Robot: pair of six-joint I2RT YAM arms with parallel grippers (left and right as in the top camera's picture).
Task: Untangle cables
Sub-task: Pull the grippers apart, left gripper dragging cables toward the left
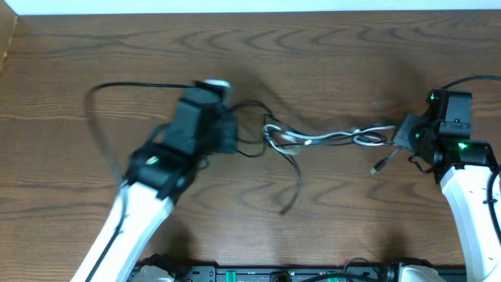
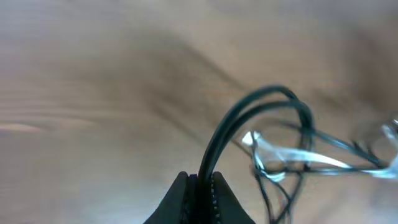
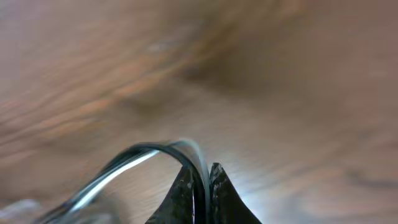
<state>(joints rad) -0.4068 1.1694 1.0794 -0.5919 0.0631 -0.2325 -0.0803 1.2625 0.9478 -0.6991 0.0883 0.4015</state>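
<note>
The right gripper stays in place above the table next and opens to release the pinched black and white wires, since my left gripper holds their other end.
The cables [image 1: 321,139] lie as a tangled bundle of thin black and white wires across the middle of the wooden table, stretched between my two grippers. My left gripper [image 1: 227,133] is shut on black strands at the bundle's left end; in the left wrist view those strands [image 2: 249,118] arch up out of the closed left gripper [image 2: 202,180]. My right gripper [image 1: 405,133] is shut on the bundle's right end. The right wrist view shows black and white wires [image 3: 143,155] curving out of the pinched right gripper [image 3: 202,174]. A small plug end [image 1: 378,166] dangles loose below.
A thin black wire [image 1: 102,117] loops out to the left behind the left arm. A black strand [image 1: 293,188] trails toward the front edge. Arm bases [image 1: 313,274] sit along the near edge of the table [image 1: 313,47].
</note>
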